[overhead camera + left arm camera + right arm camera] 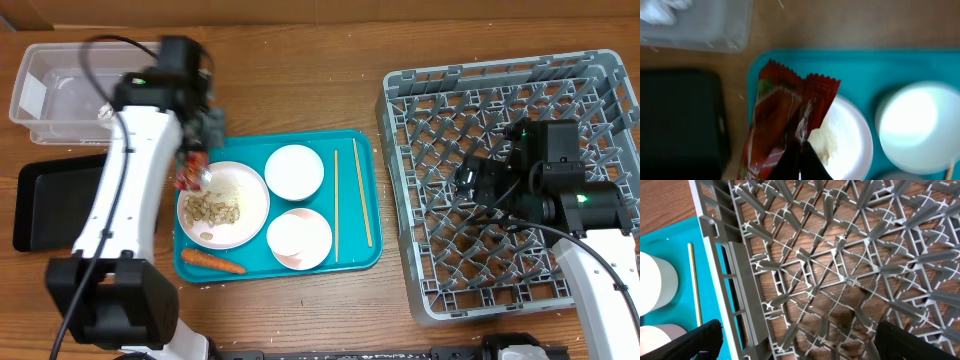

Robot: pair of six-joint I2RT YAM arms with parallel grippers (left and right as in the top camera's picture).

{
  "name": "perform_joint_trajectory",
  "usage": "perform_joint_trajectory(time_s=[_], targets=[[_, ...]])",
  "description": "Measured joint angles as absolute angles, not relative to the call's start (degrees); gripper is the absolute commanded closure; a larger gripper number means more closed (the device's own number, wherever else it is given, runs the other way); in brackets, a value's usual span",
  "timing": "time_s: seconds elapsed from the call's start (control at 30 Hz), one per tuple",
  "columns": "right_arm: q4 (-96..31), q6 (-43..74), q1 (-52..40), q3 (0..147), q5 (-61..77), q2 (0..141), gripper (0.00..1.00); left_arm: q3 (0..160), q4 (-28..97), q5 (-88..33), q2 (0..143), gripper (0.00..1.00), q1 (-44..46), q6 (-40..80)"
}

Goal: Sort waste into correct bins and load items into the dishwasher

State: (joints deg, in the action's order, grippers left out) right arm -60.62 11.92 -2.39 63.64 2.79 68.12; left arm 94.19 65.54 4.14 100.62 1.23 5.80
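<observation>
My left gripper moves outward and to the left in the overhead view over the clear tub (705, 22) next and lets go of the wrapper (780, 120), since something white lies crumpled inside.
My left gripper (801, 150) is shut on the red snack wrapper (780, 120), held over the left rim of the white plate (250, 215), near the black tray (50, 200). Nut scraps (215, 208) and rice (822, 142) lie on the plate. On the teal tray sit two white bowls (294, 172) (299, 239), two chopsticks (336, 200) and a carrot (212, 262). My right gripper (800, 345) hangs open over the grey dish rack (590, 90), nothing between its fingers (695, 342).
The clear tub (60, 90) stands at the back left with something white crumpled (660, 10) inside. The teal serving tray (350, 150) lies between the black tray and the rack. A chopstick (694, 285) shows left of the rack wall.
</observation>
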Motion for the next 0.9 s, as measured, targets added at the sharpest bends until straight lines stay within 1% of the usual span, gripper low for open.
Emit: perform_joint_trajectory(time_s=[0.13,0.27,0.4,0.43,0.47,0.5,0.53,0.57,0.6,0.67,0.7,0.8,0.87,0.9], targets=[[-60.69,11.97,-2.39,63.64,2.79,68.12,0.00,95.26,50.85,4.78,100.62,0.96,-5.19,7.20],[-60.64,11.97,-2.39,63.64,2.76,68.12,0.00,95.31,36.71,5.04,100.62,0.96,-7.44,7.53],[-60.69,11.97,-2.39,63.64,2.76,68.12,0.00,95.37,29.26,7.22,102.04,0.95,-8.34,7.53],[-60.71,11.99,-2.39,63.64,2.79,68.12,0.00,95.42,28.49,8.05,102.87,0.92,-8.40,7.55],[-60.77,11.97,-2.39,63.64,2.79,68.12,0.00,95.42,27.59,8.93,104.09,0.83,-8.40,7.55],[-60.82,11.97,-2.39,63.64,2.79,68.12,0.00,95.42,27.07,9.69,105.86,0.51,-8.40,7.57],[-60.84,11.94,-2.39,63.64,2.79,68.12,0.00,95.39,27.00,10.26,108.16,0.47,-8.40,7.79],[-60.86,11.97,-2.39,63.64,2.79,68.12,0.00,95.39,27.00,10.59,109.34,0.44,-8.40,7.77],[-60.86,11.94,-2.39,63.64,2.76,68.12,0.00,95.39,27.14,10.76,110.21,0.43,-8.40,7.73],[-60.86,11.97,-2.39,63.64,2.76,68.12,0.00,95.39,27.62,11.07,111.02,0.43,-8.40,7.73],[-60.86,11.94,-2.39,63.64,2.76,68.12,0.00,95.39,27.70,11.09,111.02,0.45,-8.40,7.73],[-60.90,11.97,-2.39,63.64,2.76,68.12,0.00,95.92,34.41,10.09,110.28,0.46,-8.27,7.40],[-60.86,11.94,-2.39,63.64,2.76,68.12,0.00,96.12,42.39,5.96,108.62,0.42,-7.70,7.27],[-60.80,11.92,-2.39,63.64,2.79,68.12,0.00,96.27,47.05,2.20,107.24,0.41,-6.92,7.29]])
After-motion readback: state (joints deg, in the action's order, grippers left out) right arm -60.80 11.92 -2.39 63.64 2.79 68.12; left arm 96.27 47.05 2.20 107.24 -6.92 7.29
